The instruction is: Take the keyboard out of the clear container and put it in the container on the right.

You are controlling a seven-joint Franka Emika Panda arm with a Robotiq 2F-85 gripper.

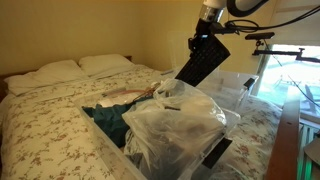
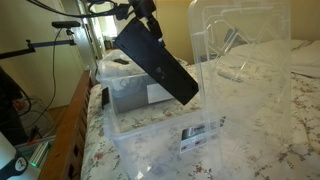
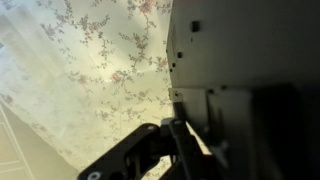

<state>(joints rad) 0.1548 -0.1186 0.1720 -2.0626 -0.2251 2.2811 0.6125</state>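
Next, my gripper will lower and tip the keyboard [image 1: 203,64] flatter into the open clear container below to release it, since the keyboard's top end still hangs above the container's rim.
My gripper [image 1: 206,40] is shut on the top end of a black keyboard [image 1: 203,64] and holds it tilted in the air over the clear containers; both show in both exterior views, the gripper [image 2: 141,20] above the keyboard [image 2: 156,63]. Below it in an exterior view stands a clear container [image 2: 165,140], with a second container [image 2: 128,88] of grey contents behind it. In the wrist view the keyboard's flat side [image 3: 245,45] fills the right, with a dark gripper finger [image 3: 165,140] against its edge.
The containers rest on a bed with a floral sheet [image 1: 45,115] and white pillows [image 1: 75,68]. A big clear bin [image 1: 178,125] holds clothes and a plastic bag. A clear lid [image 2: 245,45] stands upright. A wooden bed frame [image 2: 70,120] and camera stands lie beside the bed.
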